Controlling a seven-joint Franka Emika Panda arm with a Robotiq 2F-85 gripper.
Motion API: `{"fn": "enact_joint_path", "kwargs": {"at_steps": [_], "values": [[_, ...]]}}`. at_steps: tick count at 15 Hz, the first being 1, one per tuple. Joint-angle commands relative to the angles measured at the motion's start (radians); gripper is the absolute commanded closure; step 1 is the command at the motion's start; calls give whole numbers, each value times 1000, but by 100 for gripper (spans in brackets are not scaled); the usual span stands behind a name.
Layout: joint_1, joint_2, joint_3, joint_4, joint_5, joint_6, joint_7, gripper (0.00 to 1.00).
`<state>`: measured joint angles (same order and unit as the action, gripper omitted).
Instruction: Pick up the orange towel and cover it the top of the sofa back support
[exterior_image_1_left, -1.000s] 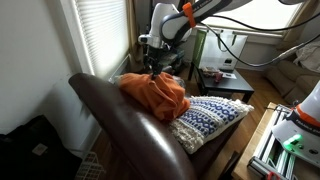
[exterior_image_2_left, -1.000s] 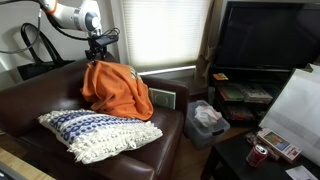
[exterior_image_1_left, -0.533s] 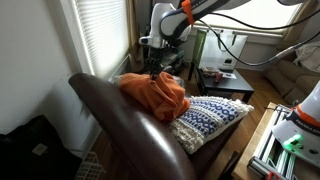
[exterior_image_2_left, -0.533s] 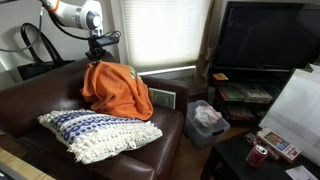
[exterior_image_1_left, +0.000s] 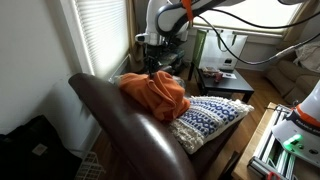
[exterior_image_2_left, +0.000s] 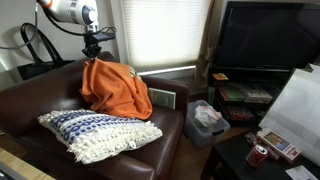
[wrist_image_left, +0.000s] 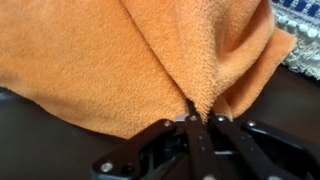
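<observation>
The towel (exterior_image_2_left: 115, 88) lies bunched on the sofa's seat, so I need to pull the pinched fold in my gripper up and across the sofa back support next, beyond the support's top, and let go.
The orange towel (exterior_image_2_left: 115, 88) lies bunched on the dark brown sofa, against the far end of the seat, and shows in both exterior views (exterior_image_1_left: 157, 93). My gripper (exterior_image_2_left: 93, 48) stands just above the towel's top edge (exterior_image_1_left: 150, 63). In the wrist view the gripper (wrist_image_left: 197, 113) is shut, with a thin fold of the orange towel (wrist_image_left: 110, 60) pinched between its fingers. The sofa back support (exterior_image_1_left: 120, 125) is a rounded dark leather ridge beside the towel.
A blue and white knitted pillow (exterior_image_2_left: 95, 132) lies on the seat in front of the towel (exterior_image_1_left: 212, 117). Window blinds (exterior_image_2_left: 160, 35) hang behind the sofa. A black TV (exterior_image_2_left: 262, 40) and a low table with a can (exterior_image_2_left: 258, 154) stand beyond the sofa's armrest.
The jaws have closed on a fold at the towel's top edge. The gripper has risen slightly, and the towel's bulk has hardly shifted.
</observation>
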<state>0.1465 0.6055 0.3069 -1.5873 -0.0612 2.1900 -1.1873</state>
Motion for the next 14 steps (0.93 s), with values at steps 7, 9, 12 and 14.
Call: {"fn": "enact_joint_path", "kwargs": {"at_steps": [7,9,12,14], "values": [[293,-23,10,357,-221,-395,-24,98],[362,-31,13,429,-272,-439,-23,98],[369,-41,14,417,-280,-423,-12,93],[394,-42,10,445,-303,-437,-12,93]]}}
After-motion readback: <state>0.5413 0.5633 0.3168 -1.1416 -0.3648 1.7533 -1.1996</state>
